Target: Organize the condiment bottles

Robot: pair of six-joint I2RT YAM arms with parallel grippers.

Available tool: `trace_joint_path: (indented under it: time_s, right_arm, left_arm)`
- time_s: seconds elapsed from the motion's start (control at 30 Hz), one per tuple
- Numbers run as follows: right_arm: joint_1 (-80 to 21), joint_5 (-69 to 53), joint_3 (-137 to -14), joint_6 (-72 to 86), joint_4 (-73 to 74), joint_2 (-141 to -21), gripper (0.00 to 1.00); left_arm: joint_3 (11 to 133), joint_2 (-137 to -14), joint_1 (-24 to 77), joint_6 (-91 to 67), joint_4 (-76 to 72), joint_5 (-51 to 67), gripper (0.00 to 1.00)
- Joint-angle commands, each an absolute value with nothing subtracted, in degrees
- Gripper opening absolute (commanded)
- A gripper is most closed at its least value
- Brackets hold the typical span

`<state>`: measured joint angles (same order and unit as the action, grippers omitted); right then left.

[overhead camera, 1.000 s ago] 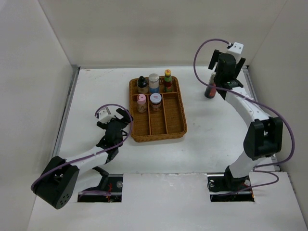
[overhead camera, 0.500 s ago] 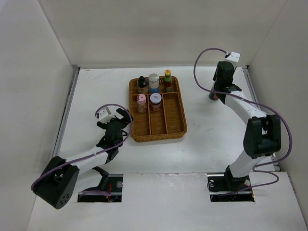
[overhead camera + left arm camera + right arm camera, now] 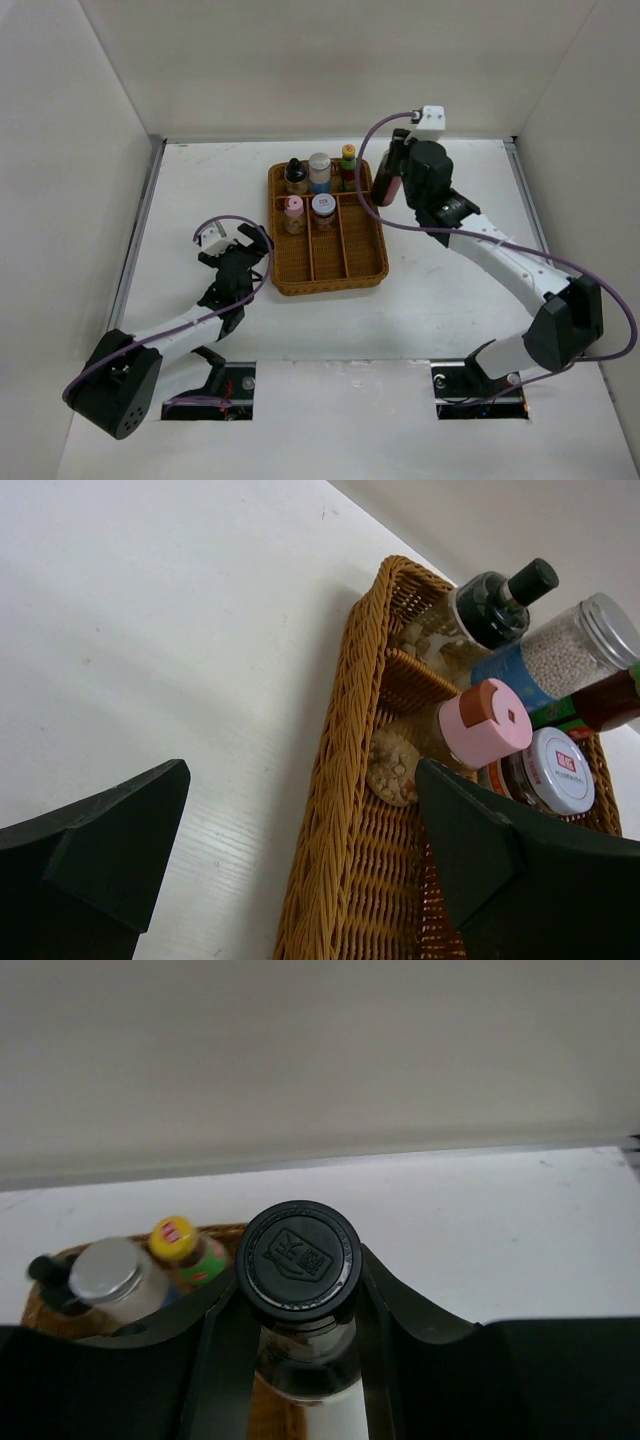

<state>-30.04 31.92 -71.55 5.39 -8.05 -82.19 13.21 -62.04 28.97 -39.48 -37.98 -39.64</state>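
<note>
My right gripper moves down and to its left in the top view next. It lowers and releases there, as that is the empty spot beside the short jar.
My right gripper is shut on the tall clear bottle, holding it just above the back right edge of the brown wicker tray. In the right wrist view its black cap sits between my fingers. Five condiment bottles stand in the tray: black-capped, white-capped, yellow-capped green, pink-capped and the short jar with a red-labelled lid. My left gripper hangs open and holds nothing, left of the tray and low over the table.
White walls close in the table on three sides. The left wrist view looks along the tray's left rim toward the pink-capped bottle and black-capped bottle. The tray's front compartments hold the pink-capped bottle and the short jar.
My right gripper closed on the tall bottle at the table's back right and carried it left to the tray's back right edge. The left arm has stayed put.
</note>
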Motion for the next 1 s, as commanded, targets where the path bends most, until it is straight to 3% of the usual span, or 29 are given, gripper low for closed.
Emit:
trace_joint_path:
  time_s: [0.0,0.57,0.97]
  right_arm:
    - [-33.34,30.5,-75.85,5.53,-15.99,-82.7,0.26]
    - [-38.98,30.06,-78.58,5.27,-22.05,-93.42,0.27]
    - [-40.03,31.82,-74.27,6.24,-23.03,-96.94,0.42]
  left_arm:
    - [12.92,-60.38,28.34,-40.08,-40.25,-39.99,1.0]
    - [12.83,-60.55,27.73,-40.17,-40.25,-39.64,1.0]
    - [13.01,-61.52,27.47,-40.17,-40.43,-39.38,1.0]
